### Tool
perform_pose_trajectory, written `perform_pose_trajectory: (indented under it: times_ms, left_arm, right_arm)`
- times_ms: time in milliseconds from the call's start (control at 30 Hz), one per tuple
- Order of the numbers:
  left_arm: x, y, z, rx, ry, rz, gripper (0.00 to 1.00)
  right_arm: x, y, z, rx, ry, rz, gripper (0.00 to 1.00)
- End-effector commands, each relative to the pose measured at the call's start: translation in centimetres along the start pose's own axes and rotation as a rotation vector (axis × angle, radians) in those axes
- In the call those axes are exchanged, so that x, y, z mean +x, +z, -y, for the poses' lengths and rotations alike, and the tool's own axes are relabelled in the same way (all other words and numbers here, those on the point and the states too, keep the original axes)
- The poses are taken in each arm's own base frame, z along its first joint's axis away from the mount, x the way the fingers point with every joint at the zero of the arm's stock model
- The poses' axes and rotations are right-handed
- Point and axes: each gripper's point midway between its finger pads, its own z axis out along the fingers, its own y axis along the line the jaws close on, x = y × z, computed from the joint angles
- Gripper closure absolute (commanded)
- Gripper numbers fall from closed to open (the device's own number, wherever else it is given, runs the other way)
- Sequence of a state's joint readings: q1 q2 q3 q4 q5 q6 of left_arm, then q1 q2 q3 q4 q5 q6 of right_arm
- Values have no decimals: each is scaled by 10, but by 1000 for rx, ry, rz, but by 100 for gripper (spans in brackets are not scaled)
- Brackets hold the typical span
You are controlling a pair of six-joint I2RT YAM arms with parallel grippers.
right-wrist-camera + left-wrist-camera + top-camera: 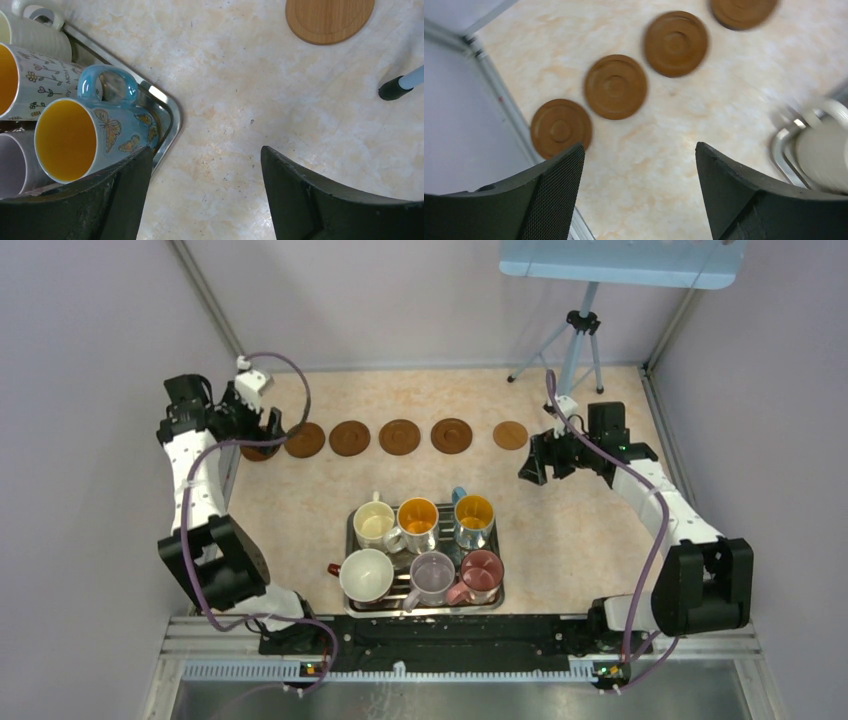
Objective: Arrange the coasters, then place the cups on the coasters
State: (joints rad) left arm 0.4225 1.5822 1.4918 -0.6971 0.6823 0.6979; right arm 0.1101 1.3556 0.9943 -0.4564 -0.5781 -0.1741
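The white cup's brown handle (334, 569) sticks out past the tray, back from and below my left gripper, so next my left gripper will draw back, turn and lower astride it.
Several dark reddish-brown coasters (350, 437) lie in a row across the far side of the table, with the smaller tan coaster (510, 435) at its right end. The leftmost brown coaster (560, 127) lies flat just beyond my left gripper (640, 150), which is open and holds nothing. In the top view the left gripper (262, 430) hovers over that end of the row. Several cups (417, 518) stand on the silver tray (425, 608). My right gripper (206, 152) is open over bare table, between the blue-handled cup (85, 135) and the tan coaster (330, 17).
A tripod (578, 340) stands at the back right, one foot (395, 89) near the tan coaster. Grey walls close in both sides. The tray's rim (170, 115) lies just left of my right gripper's left finger.
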Motion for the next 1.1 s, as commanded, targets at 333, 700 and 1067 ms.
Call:
perform_pose_trajectory:
  times_ms: [333, 700, 1067]
  left_arm:
    - [111, -68, 170, 589, 423, -202, 15]
    - [180, -86, 236, 650, 593, -239, 15]
    - [195, -51, 261, 702, 617, -261, 17]
  right_arm:
    - [-5, -11, -6, -7, -53, 59, 21]
    - [-1, -6, -3, -12, -40, 48, 21]
    - [2, -4, 0, 0, -34, 36, 21]
